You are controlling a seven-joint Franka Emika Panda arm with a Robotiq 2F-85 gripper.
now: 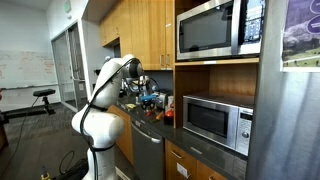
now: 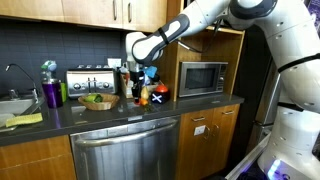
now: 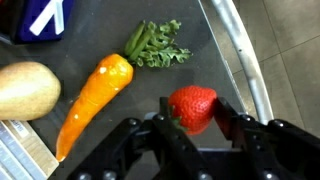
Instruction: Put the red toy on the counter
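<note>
The red toy goes down a little toward the bare counter between the carrot and the steel bar next, then my gripper opens.
The red toy (image 3: 192,107) is a plastic strawberry. In the wrist view it sits between the two black fingers of my gripper (image 3: 196,118), which press on both its sides just above the dark counter (image 3: 205,45). In both exterior views the gripper (image 2: 143,90) (image 1: 148,97) is low over the counter (image 2: 150,112), among small items beside the lower microwave. The strawberry itself is a small red spot there, at the gripper's fingertips.
An orange toy carrot (image 3: 95,95) with a green top and a pale yellow toy (image 3: 25,88) lie left of the strawberry. A steel rail (image 3: 245,60) runs along the counter's right. A toaster (image 2: 88,80), a bowl (image 2: 98,100), a microwave (image 2: 203,77) and a sink (image 2: 12,105) line the counter.
</note>
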